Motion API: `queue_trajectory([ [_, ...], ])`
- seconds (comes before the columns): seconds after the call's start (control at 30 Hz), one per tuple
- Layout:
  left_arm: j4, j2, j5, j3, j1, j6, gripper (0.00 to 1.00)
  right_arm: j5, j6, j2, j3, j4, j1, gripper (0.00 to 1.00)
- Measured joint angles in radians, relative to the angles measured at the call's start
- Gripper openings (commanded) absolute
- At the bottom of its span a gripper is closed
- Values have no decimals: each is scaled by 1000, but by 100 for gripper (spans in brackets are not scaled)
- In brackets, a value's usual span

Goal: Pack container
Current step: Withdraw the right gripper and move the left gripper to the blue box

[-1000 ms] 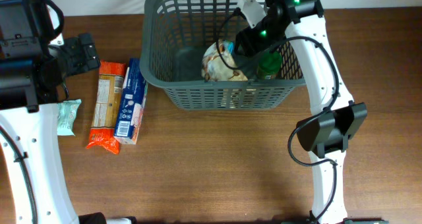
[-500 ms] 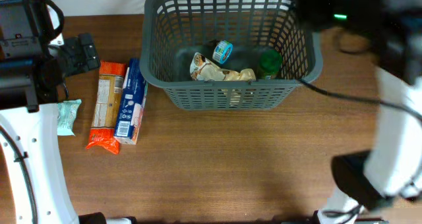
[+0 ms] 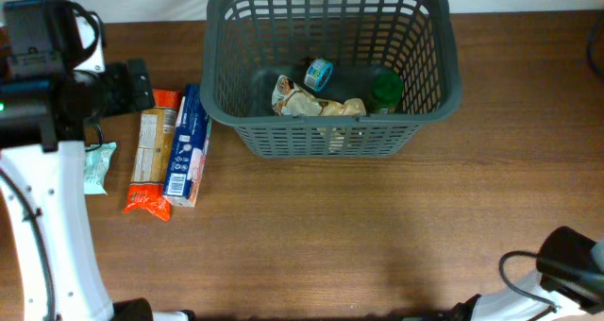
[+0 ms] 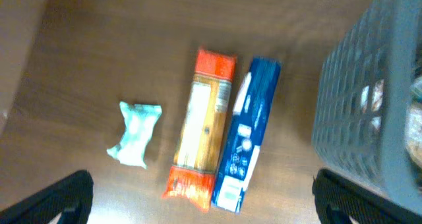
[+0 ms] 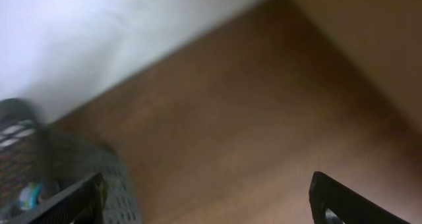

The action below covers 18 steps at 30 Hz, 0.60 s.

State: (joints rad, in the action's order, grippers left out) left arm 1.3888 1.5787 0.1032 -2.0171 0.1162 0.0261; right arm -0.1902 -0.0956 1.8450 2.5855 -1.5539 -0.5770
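Observation:
The blue box lies below the left gripper, on the basket's side of the pasta pack, so the gripper will go down and shift toward the basket onto the box's middle.
The dark grey basket stands at the back middle of the table. Inside it lie a crumpled tan bag, a blue-rimmed tape roll and a green item. My left gripper is open and empty, high above the items to the left of the basket; its wrist view shows its open fingers and the basket's wall. My right gripper is open and empty over bare table to the right of the basket's corner. It is outside the overhead view.
Left of the basket lie an orange pasta pack, a blue box and a mint-green packet. The right arm's base is at the front right.
My right arm has drawn out of the basket and swung away to the right, leaving the tan bag inside. My left arm has shifted slightly right.

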Motion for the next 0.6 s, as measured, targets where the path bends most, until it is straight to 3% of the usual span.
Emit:
queue_trajectory([
  [0.07, 31, 35, -8, 0, -5, -20, 99, -16, -14, 5, -98, 17, -38, 96],
  [0.13, 47, 88, -14, 0, -8, -40, 84, -26, -25, 9, -193, 38, -51, 96],
  [0.17, 47, 123, -18, 0, -8, -50, 83, -32, -29, 13, -244, 48, -53, 96],
  [0.4, 37, 386, -26, 1, -10, -124, 83, -49, -37, 19, -467, 138, -53, 96],
  [0.6, 38, 540, -49, 2, -21, -177, 83, -55, -37, 19, -501, 163, -52, 96],
])
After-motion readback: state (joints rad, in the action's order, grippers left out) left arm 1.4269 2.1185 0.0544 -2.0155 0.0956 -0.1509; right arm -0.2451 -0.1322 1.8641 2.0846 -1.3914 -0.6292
